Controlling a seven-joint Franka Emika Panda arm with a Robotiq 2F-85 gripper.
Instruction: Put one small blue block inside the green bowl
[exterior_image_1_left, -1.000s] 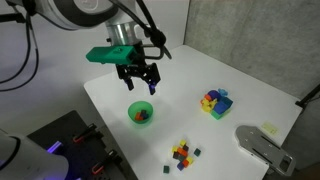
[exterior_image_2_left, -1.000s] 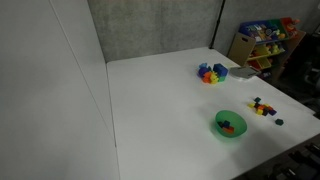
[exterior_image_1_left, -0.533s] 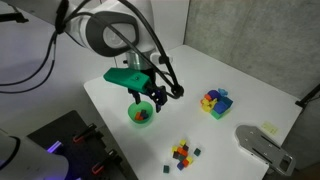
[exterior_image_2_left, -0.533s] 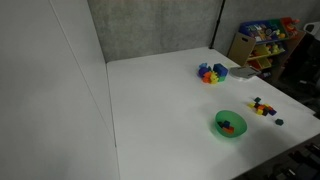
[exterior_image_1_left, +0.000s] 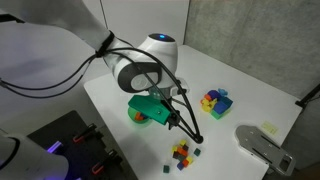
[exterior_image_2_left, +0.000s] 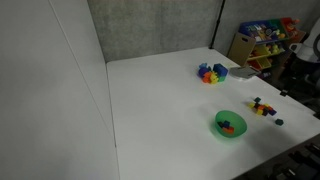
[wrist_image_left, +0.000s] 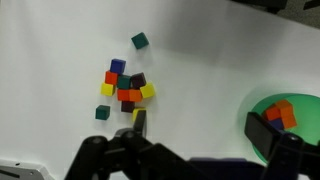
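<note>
My gripper lowers to the left in the wrist view onto the teal-blue block (exterior_image_1_left: 166, 168) next, since it lies below on that side, clear of the cluster.
The green bowl (exterior_image_1_left: 134, 114) sits on the white table, partly hidden by my arm. It also shows in an exterior view (exterior_image_2_left: 230, 124) and at the right edge of the wrist view (wrist_image_left: 296, 112), with red and orange blocks inside. A cluster of small coloured blocks (wrist_image_left: 125, 88) lies beside it, also seen in both exterior views (exterior_image_1_left: 182, 152) (exterior_image_2_left: 262, 106). A dark blue block (wrist_image_left: 118, 66) sits at the cluster's top, and a teal-blue block (wrist_image_left: 140, 41) lies apart. My gripper (wrist_image_left: 200, 128) is open and empty, between bowl and cluster (exterior_image_1_left: 193, 135).
A pile of larger coloured blocks (exterior_image_1_left: 215, 101) (exterior_image_2_left: 211, 72) stands farther back on the table. A grey object (exterior_image_1_left: 262, 145) lies at the table's corner. A shelf of toys (exterior_image_2_left: 262, 40) stands beyond the table.
My arm has swung from above the green bowl toward the cluster of small blocks and dropped lower. The gripper stays open and empty.
</note>
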